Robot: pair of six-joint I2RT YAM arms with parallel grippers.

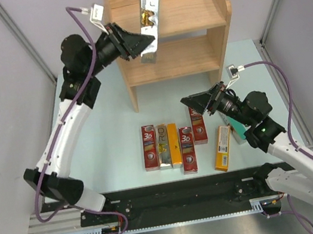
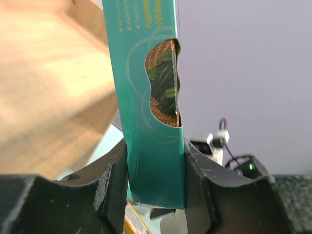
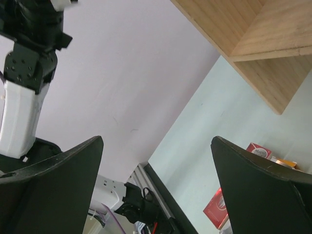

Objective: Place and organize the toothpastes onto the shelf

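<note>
The carton's lower end hangs short of the board, so my left gripper should next move outward to the front edge of the shelf's upper level (image 1: 163, 34) (image 2: 87, 103) and release the carton.
My left gripper (image 1: 146, 40) (image 2: 156, 165) is shut on the lower end of a toothpaste carton (image 1: 149, 6) and holds it upright in front of the wooden shelf (image 1: 192, 7). The carton looks silver with "R.O" lettering from above. Its teal side with a leaf picture (image 2: 146, 97) faces the left wrist camera. Several more toothpastes lie flat on the table: a red one (image 1: 149, 147), a silver one (image 1: 162, 147), an orange-yellow one (image 1: 174, 145), two more red ones (image 1: 187, 149) (image 1: 198, 126) and an orange one (image 1: 222, 148). My right gripper (image 1: 193, 101) (image 3: 156, 141) is open and empty, held high above the table.
A teal carton (image 1: 237, 129) lies partly under my right arm. The shelf's lower tier (image 1: 176, 59) is bare wood, and its top side (image 3: 263, 39) shows in the right wrist view. Grey walls close both sides. A black rail (image 1: 176, 195) runs along the near edge.
</note>
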